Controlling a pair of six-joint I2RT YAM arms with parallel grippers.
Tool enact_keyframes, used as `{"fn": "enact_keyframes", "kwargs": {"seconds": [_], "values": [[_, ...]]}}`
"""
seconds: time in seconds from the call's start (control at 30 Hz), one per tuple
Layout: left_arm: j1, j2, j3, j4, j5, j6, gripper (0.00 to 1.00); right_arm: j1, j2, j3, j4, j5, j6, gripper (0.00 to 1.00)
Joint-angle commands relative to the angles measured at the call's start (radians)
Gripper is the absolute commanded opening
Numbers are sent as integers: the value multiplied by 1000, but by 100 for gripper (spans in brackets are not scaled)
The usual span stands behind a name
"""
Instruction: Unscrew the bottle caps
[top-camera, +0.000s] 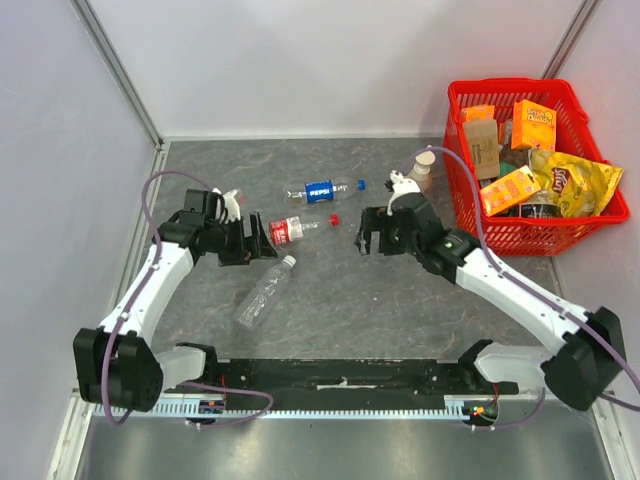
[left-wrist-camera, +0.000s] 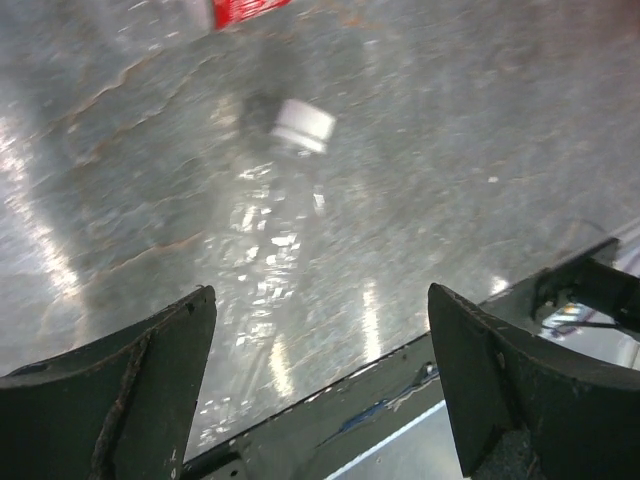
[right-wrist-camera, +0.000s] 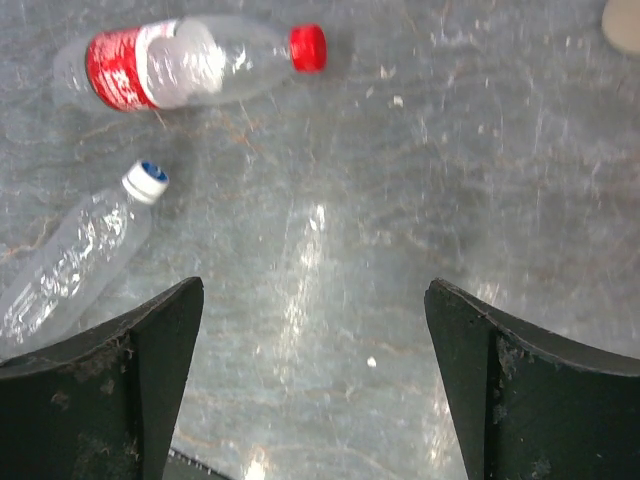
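Note:
The unlabelled bottle's base (top-camera: 248, 316) is below and back from my left gripper. My left gripper will move back and down next, with its fingers on both sides of the base, and leave the white cap (top-camera: 289, 261) clear.
Three clear bottles lie on the grey table. The Pepsi bottle (top-camera: 320, 191) with its blue cap (top-camera: 361, 185) is farthest back. The red-label bottle (top-camera: 288, 230) (right-wrist-camera: 180, 65) carries a red cap (top-camera: 333, 218) (right-wrist-camera: 308, 47). The unlabelled bottle (top-camera: 263, 292) (right-wrist-camera: 70, 265) (left-wrist-camera: 265, 250) has a white cap (top-camera: 289, 261) (right-wrist-camera: 146, 182) (left-wrist-camera: 303, 126). My left gripper (top-camera: 262, 238) (left-wrist-camera: 322, 300) hangs open above the unlabelled bottle, beside the red-label bottle. My right gripper (top-camera: 365, 232) (right-wrist-camera: 313, 290) is open over bare table to the right of the red cap. Neither holds anything.
A red basket (top-camera: 560, 235) full of snack packs stands at the back right. A beige bottle (top-camera: 424, 170) stands just left of it, behind my right wrist. Walls close in the table at the left, back and right.

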Motion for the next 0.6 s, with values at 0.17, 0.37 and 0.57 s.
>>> {"fn": "enact_keyframes", "kwargs": {"seconds": [0.17,0.37,0.57], "values": [[-151,139,107,-265,-342,40,92,19,132,185,115,96,-141,98],[-300,218,106,-310,-424,-4,93,16,216,228,105,79,-159,98],[-364,231,77,-356,-477,-89,93,8,250,227,105,53,-161,98]]}}
